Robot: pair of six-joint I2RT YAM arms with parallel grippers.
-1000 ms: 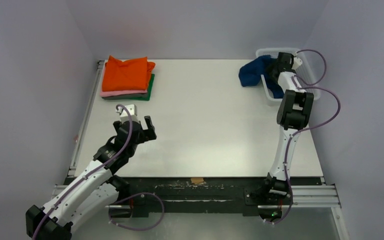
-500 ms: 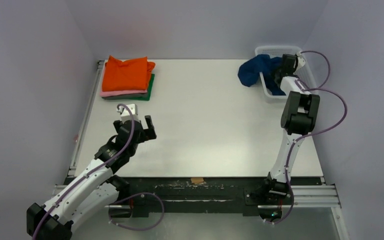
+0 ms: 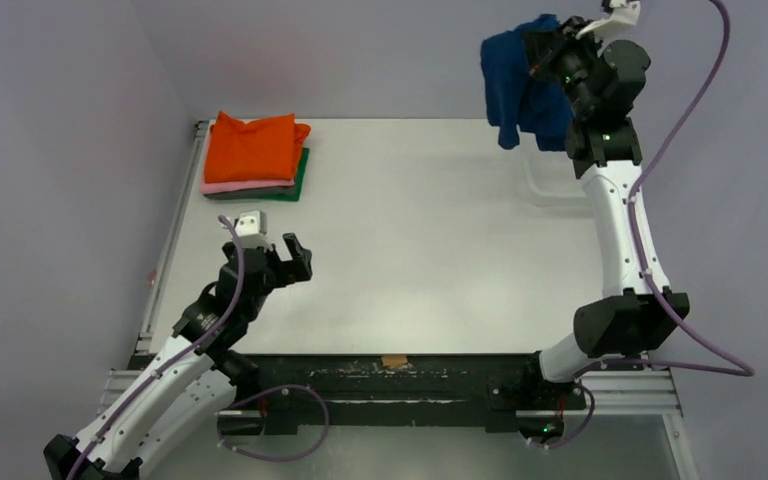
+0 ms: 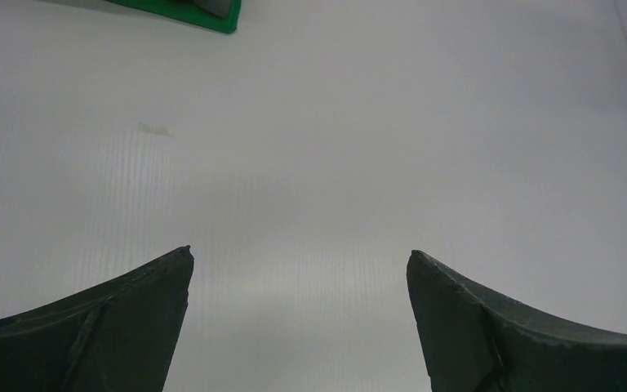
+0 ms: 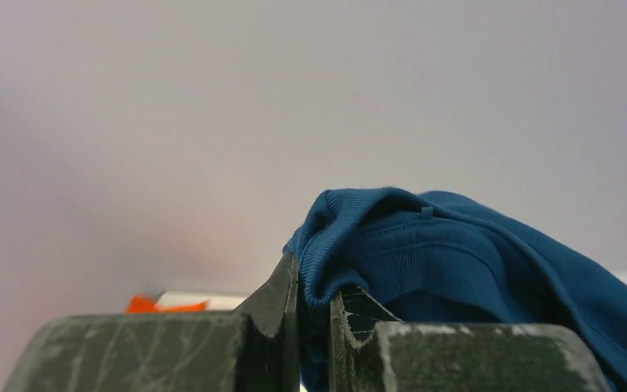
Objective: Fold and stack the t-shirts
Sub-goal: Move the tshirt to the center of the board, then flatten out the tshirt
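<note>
The middle of the table is bare. The navy blue t-shirt needs to swing away from the basket next, back and down onto that open space (image 3: pixel 397 232), with my right gripper moving it.
A navy blue t-shirt (image 3: pixel 515 85) hangs in the air over the table's back right corner. My right gripper (image 3: pixel 550 55) is raised high and shut on its ribbed collar edge, seen pinched between the jaws in the right wrist view (image 5: pixel 314 282), with the rest of the cloth (image 5: pixel 457 253) bunched to the right. Folded t-shirts are stacked at the back left: orange (image 3: pixel 253 147) on top, pink (image 3: pixel 222 186) under it, dark green (image 3: pixel 300 180) at the bottom. My left gripper (image 3: pixel 280 262) is open over bare table at the front left, nothing between its fingers (image 4: pixel 300 257).
A white mesh basket (image 3: pixel 550 195) stands at the table's back right, below the hanging shirt. A green corner of the stack (image 4: pixel 204 12) shows at the top of the left wrist view. Grey walls close in the table on three sides.
My right gripper shut on the navy t-shirt at the basket and lifted it high off the table. The left arm shifted only slightly.
</note>
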